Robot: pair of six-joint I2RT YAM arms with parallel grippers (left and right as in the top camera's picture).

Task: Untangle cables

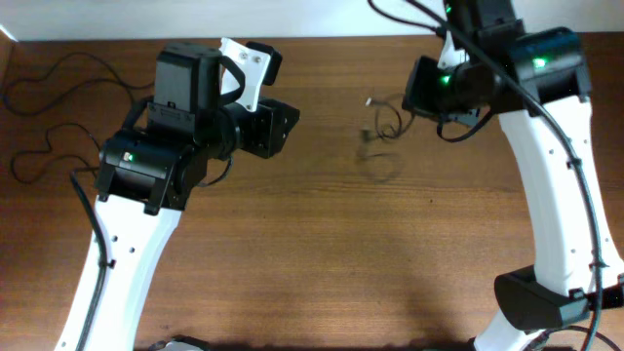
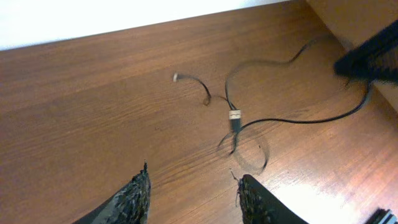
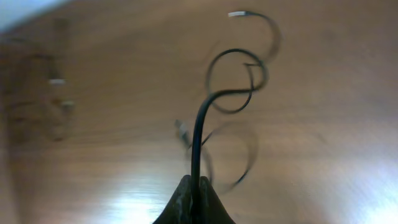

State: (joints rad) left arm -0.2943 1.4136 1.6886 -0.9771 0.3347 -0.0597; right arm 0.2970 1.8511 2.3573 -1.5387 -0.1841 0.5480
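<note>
The robot's right gripper should move toward the right in the overhead view, over the clear wood beside the loops, and release the cable there, since the thin black cable [image 1: 382, 125] hangs in loops.
A thin black cable [image 1: 382, 125] with small plug ends hangs in loops at the back middle of the table, and its faint shadow lies on the wood below. My right gripper [image 1: 421, 96] is shut on the middle of this cable [image 3: 235, 81] and holds it above the table; a light plug end [image 3: 237, 14] curls away at the top. My left gripper [image 2: 193, 184] is open and empty, high over the wood. It is short of the looped cable [image 2: 232, 118] and its plug. In the overhead view, the left gripper [image 1: 283, 122] is left of the cable.
Two more thin black wavy strands lie at the far left, one at the back [image 1: 58, 78] and one nearer [image 1: 39, 161]. Thicker arm cables run along both white arms. The right gripper shows as a dark shape [image 2: 373, 56] in the left wrist view.
</note>
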